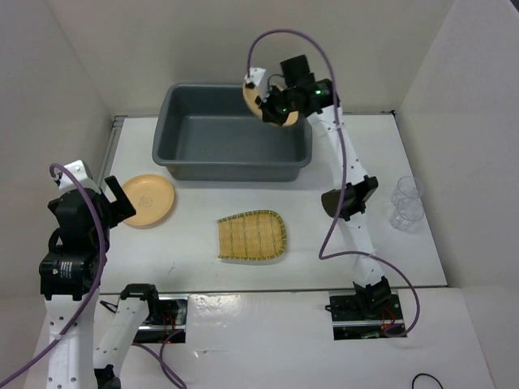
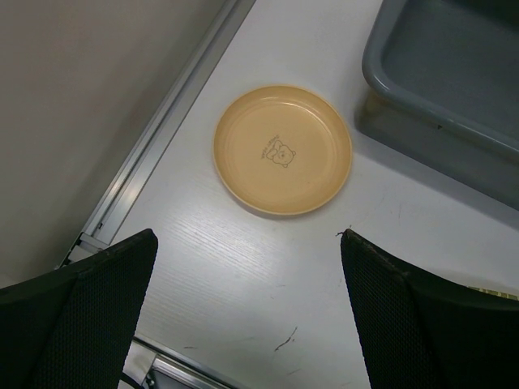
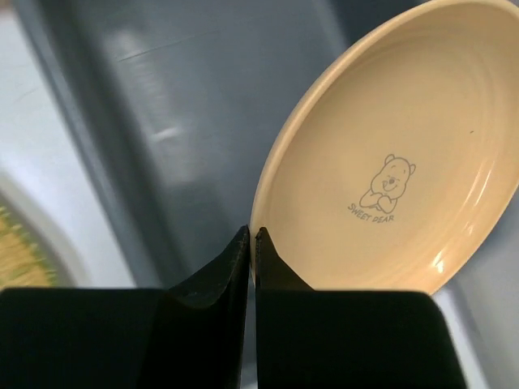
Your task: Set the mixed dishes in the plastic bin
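Observation:
I will next lower my right gripper with the tilted plate into the dark grey bin [image 1: 235, 168] and let go of the plate's rim there, because the bin's bare bottom is below the gripper's fingers.
My right gripper [image 1: 277, 104] is shut on the rim of a yellow-tan plate [image 1: 254, 98] and holds it tilted over the back right corner of the dark grey plastic bin [image 1: 235, 168]. In the right wrist view the jaws [image 3: 251, 235] pinch the edge of the plate [image 3: 397, 154], which carries a bear print, above the bin's inside [image 3: 162, 121]. A second yellow-tan plate [image 1: 147, 199] lies on the table left of the bin. My left gripper [image 1: 118, 199] is open and empty just left of it; its wrist view shows this plate [image 2: 282, 150] ahead of the gripper [image 2: 247, 243].
A woven bamboo tray [image 1: 251, 236] lies on the table in front of the bin. Two clear plastic cups [image 1: 405, 203] stand near the right wall. White walls enclose the table on the left, back and right. The bin's corner [image 2: 454, 73] shows in the left wrist view.

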Robot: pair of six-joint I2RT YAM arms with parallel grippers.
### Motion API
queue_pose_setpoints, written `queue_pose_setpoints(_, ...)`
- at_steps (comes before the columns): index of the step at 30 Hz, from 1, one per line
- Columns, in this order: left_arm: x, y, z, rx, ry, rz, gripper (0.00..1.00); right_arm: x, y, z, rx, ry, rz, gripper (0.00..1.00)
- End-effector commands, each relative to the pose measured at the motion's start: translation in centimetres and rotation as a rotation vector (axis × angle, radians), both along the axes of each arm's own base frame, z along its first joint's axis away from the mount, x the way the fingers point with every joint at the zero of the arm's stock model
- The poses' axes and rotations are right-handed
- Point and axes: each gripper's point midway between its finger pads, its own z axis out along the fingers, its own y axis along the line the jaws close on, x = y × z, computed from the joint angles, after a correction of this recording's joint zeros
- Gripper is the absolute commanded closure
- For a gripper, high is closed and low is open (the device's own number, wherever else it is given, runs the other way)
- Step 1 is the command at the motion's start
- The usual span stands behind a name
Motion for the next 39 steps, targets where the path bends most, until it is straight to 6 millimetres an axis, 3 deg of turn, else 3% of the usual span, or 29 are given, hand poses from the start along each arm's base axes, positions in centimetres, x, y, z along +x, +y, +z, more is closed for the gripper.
queue_pose_setpoints(1,0.5,0.3,0.6,0.013,-0.023,0.007,0.0,-1.2,1.3,-3.9,-0.032,0.126,0.019,1.0)
queue_pose_setpoints(5,0.7,0.3,0.4,0.013,-0.014,0.007,0.0,-0.5,1.6,-9.4,-0.086,0.229,0.026,1.0)
queue_pose_setpoints(12,0.7,0.3,0.4,0.013,-0.014,0.007,0.0,2.1,-0.3,-15.6,-0.152,0.293,-0.053,1.0)
queue_pose_setpoints(16,0.9,0.3,0.2,0.013,-0.004,0.007,0.0,2.9,-1.0,-17.7,-0.178,0.31,-0.079,0.99)
queue_pose_setpoints(19,0.9,0.3,0.2,0.013,-0.004,0.007,0.0,3.0,-0.8,-17.5,-0.16,0.31,-0.096,0.91)
queue_pose_setpoints(23,1.5,0.4,-0.4,0.007,0.029,0.008,0.0,3.0,-0.1,-14.9,-0.093,0.277,-0.094,0.63)
queue_pose_setpoints(25,2.2,0.5,-1.2,0.007,0.074,0.005,0.0,2.8,0.1,-10.9,-0.04,0.217,-0.095,0.33)
queue_pose_setpoints(27,3.1,0.3,-1.4,0.0,0.104,-0.013,0.0,1.8,0.8,-8.0,0.022,0.202,-0.07,0.22)
queue_pose_setpoints(28,4.0,0.6,-2.6,-0.004,0.16,-0.004,0.0,1.0,0.8,-5.1,0.06,0.17,-0.067,0.17)
queue_pose_setpoints(29,4.5,0.8,-2.8,-0.011,0.175,0.017,0.0,0.3,1.0,-3.6,0.092,0.164,-0.058,0.09)
queue_pose_setpoints(30,5.0,1.1,-2.4,-0.012,0.176,0.041,0.0,-0.1,0.9,-2.3,0.119,0.164,-0.075,0.05)
queue_pose_setpoints(31,5.6,1.5,-3.9,-0.018,0.267,0.071,0.0,-1.0,0.6,0.3,0.145,0.129,-0.078,0.03)
queue_pose_setpoints(33,6.8,2.3,-4.6,-0.066,0.32,0.132,0.0,-1.5,-0.1,2.1,0.151,0.101,-0.106,0.02)
queue_pose_setpoints(34,8.2,3.5,-5.1,-0.13,0.341,0.182,0.0,-1.7,-0.3,2.4,0.158,0.11,-0.125,0.02)
queue_pose_setpoints(35,10.0,1.6,-5.8,-0.279,0.321,0.092,0.0,-2.5,-0.6,3.8,0.166,0.092,-0.123,0.02)
queue_pose_setpoints(37,12.4,2.1,-8.5,-0.455,0.289,0.103,0.0,-2.6,-0.8,3.7,0.156,0.101,-0.133,0.02)
queue_pose_setpoints(39,13.5,1.5,-10.7,-0.575,0.276,0.136,0.0,-2.5,-1.3,4.2,0.143,0.079,-0.148,0.02)
